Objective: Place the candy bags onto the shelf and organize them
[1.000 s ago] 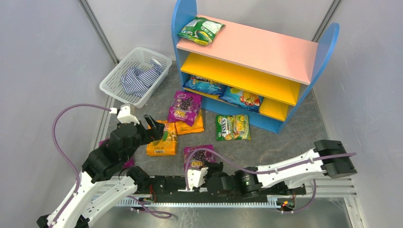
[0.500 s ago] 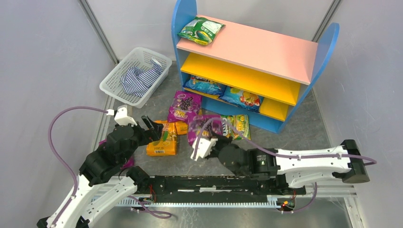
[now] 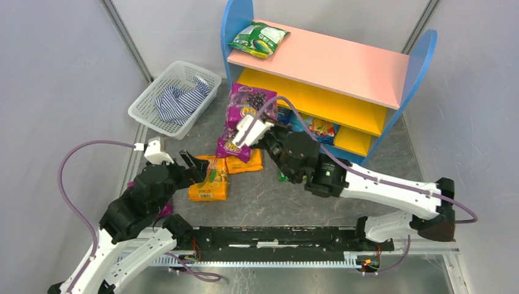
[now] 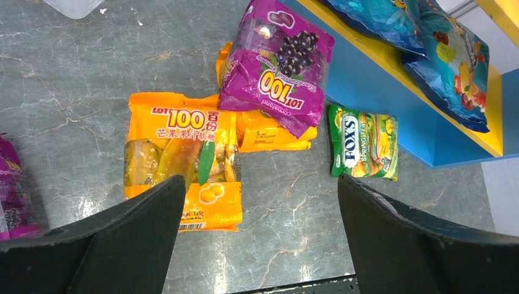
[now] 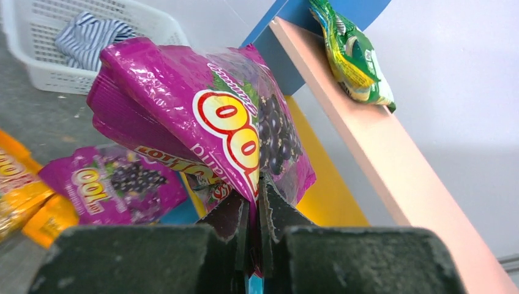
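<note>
My right gripper holds the bag's edge, and the bare end of the yellow middle board lies outward of the gripper. The gripper will next move outward under the pink top and release the bag's edge.
My right gripper [image 3: 260,127] is shut on a purple "100" candy bag [image 3: 248,103] and holds it in the air before the left end of the shelf [image 3: 343,61], at the yellow middle board [image 3: 318,101]. The right wrist view shows the bag [image 5: 214,116] pinched between the jaws. My left gripper [image 4: 260,184] is open and empty above the floor, beside an orange bag [image 4: 180,153]. On the floor lie a second purple bag [image 4: 275,67], another orange bag [image 4: 269,135] under it, and the FOX'S bag [image 4: 364,141]. A green bag [image 3: 259,38] lies on the pink top.
A white mesh basket [image 3: 153,101] with a striped cloth [image 3: 177,101] stands at the back left. Blue bags [image 4: 416,30] lie on the shelf's base tier. One more purple bag [image 4: 12,190] lies under my left arm. Grey walls close both sides.
My right gripper has carried the purple bag up from the near floor and away to the shelf's left front. My left gripper has barely moved.
</note>
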Tool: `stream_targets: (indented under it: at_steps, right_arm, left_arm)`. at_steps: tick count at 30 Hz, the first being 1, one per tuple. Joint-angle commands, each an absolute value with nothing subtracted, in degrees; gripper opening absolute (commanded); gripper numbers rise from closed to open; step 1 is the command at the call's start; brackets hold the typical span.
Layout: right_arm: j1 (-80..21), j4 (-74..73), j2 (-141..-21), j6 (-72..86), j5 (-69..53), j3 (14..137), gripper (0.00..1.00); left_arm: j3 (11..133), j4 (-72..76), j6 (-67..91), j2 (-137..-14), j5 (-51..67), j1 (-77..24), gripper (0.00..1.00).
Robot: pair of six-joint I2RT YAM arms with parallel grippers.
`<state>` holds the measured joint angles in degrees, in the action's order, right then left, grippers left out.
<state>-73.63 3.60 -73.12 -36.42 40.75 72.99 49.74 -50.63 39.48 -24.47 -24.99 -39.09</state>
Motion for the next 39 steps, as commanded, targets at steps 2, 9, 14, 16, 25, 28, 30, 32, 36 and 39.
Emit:
stream_targets:
  at_steps: [2,9,14,16,25,28,30,32,36,39]
  right_arm:
    - [-68.0,11.8,-78.4,-41.3,37.7,80.7,0.00]
    - [-62.5,15.0,-84.9,-46.5,41.9,83.4,0.00]
    - [-59.7,17.3,-87.8,-48.5,43.2,84.0,0.00]
    - [-58.4,19.2,-89.6,-49.7,43.4,84.1,0.00]
    - [-55.2,24.7,-99.3,-54.0,44.0,88.6,0.00]
    - [-54.3,24.7,-101.6,-53.6,43.6,90.4,0.00]
    - [-54.1,24.3,-102.4,-52.9,42.9,91.1,0.00]
    - [-54.1,23.5,-102.8,-51.5,41.6,91.1,0.00]
    - [-53.9,23.6,-103.7,-50.8,41.7,90.8,0.01]
    - [-53.9,27.2,-103.5,-52.2,40.7,87.8,0.01]
  left_arm:
    - [49.4,-48.9,39.3,-23.0,-25.6,-39.2,1.00]
    - [49.4,-48.7,39.0,-22.6,-25.2,-39.2,1.00]
    - [49.3,-48.5,38.9,-22.3,-25.1,-39.2,1.00]
    - [49.3,-48.5,38.9,-22.3,-25.0,-39.2,1.00]
    - [49.2,-48.4,38.9,-22.7,-25.1,-39.2,1.00]
    - [49.2,-48.5,38.9,-22.8,-25.3,-39.2,1.00]
    - [49.2,-48.5,39.0,-22.9,-25.4,-39.2,1.00]
    - [49.2,-48.5,39.0,-22.9,-25.5,-39.2,1.00]
    - [49.2,-48.5,39.0,-22.9,-25.6,-39.2,1.00]
    - [49.2,-48.5,39.1,-22.8,-25.7,-39.2,1.00]
